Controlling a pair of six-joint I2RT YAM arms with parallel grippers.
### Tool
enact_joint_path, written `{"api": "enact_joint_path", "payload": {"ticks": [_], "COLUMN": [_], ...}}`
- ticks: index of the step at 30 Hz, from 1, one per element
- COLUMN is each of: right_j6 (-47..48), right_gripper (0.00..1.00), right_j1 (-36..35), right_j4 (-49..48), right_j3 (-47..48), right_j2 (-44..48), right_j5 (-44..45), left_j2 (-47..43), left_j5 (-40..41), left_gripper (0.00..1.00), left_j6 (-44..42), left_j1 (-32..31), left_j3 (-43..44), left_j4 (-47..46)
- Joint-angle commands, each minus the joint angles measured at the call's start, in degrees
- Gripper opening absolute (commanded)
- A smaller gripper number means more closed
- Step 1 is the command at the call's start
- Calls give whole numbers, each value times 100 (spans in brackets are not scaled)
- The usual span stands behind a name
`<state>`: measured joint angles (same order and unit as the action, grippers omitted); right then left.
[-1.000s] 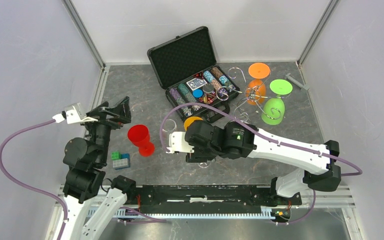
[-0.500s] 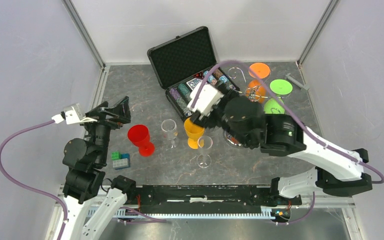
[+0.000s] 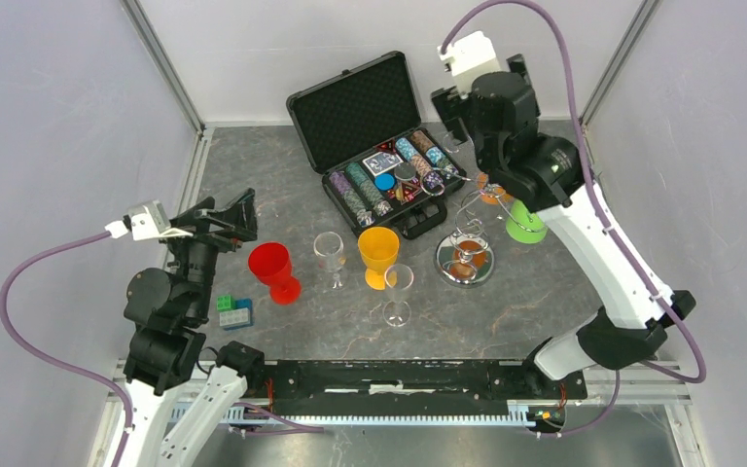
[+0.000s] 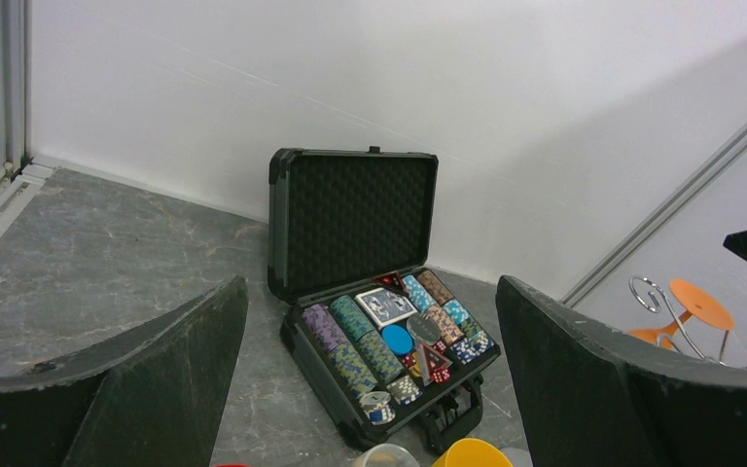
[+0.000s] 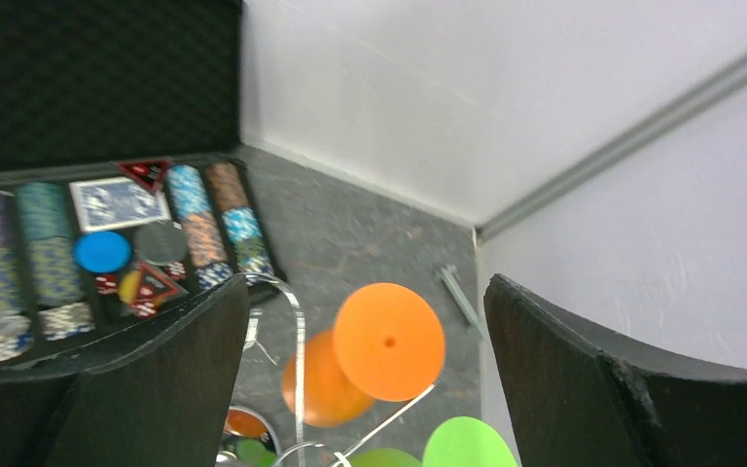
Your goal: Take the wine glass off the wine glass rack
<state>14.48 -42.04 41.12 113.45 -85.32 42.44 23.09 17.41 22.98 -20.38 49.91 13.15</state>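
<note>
The green glass's foot [image 5: 468, 445] is below my right gripper and to its right in the wrist view, so I will next move that gripper down and back and turn it onto the foot.
The chrome wine glass rack [image 3: 464, 261] stands at the right on its mirrored disc base, with curled hook arms. An orange wine glass [image 5: 389, 341] and a green one [image 3: 523, 222] hang upside down on it. The orange glass shows only partly in the top view [image 3: 493, 191]. My right gripper [image 5: 368, 381] is open and empty, high above the rack, with the orange glass's foot between and below its fingers. My left gripper [image 3: 224, 216] is open and empty at the left, apart from everything. It also shows in the left wrist view [image 4: 370, 389].
A red glass [image 3: 274, 270], two clear glasses [image 3: 330, 255] [image 3: 398, 292] and a yellow-orange glass [image 3: 378, 255] stand on the table in front. An open black chip case [image 3: 374, 146] is at the back. Small blocks [image 3: 233, 311] lie front left. A metal bar [image 3: 574, 156] lies back right.
My right arm rose from low at the front centre and swung back and right to above the rack. The yellow-orange and clear glasses it covered now show standing. The left arm stayed still.
</note>
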Motion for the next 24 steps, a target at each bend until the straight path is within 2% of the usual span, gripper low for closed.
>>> {"api": "enact_joint_path", "payload": {"ticks": [1, 4, 13, 20, 24], "right_j6": [-532, -925, -2067, -3231, -4061], "right_gripper": [94, 92, 93, 96, 94], "right_j1": [774, 1415, 3372, 4303, 4841], "right_j4": [225, 274, 343, -604, -1373], "right_j3": [165, -261, -1478, -3204, -4063], "right_j2": [223, 558, 1614, 2588, 2963], "right_j5": [-199, -1031, -2547, -3685, -4792], "left_j2": [51, 79, 156, 111, 77], "left_j5": [-123, -169, -422, -640, -579], "left_gripper": [100, 100, 100, 100, 100], "left_j6": [154, 226, 463, 545, 523], "left_j1": [-2, -1, -5, -1, -6], "left_j3": [-111, -155, -396, -642, -667], "left_j4": [-205, -225, -340, -607, -588]}}
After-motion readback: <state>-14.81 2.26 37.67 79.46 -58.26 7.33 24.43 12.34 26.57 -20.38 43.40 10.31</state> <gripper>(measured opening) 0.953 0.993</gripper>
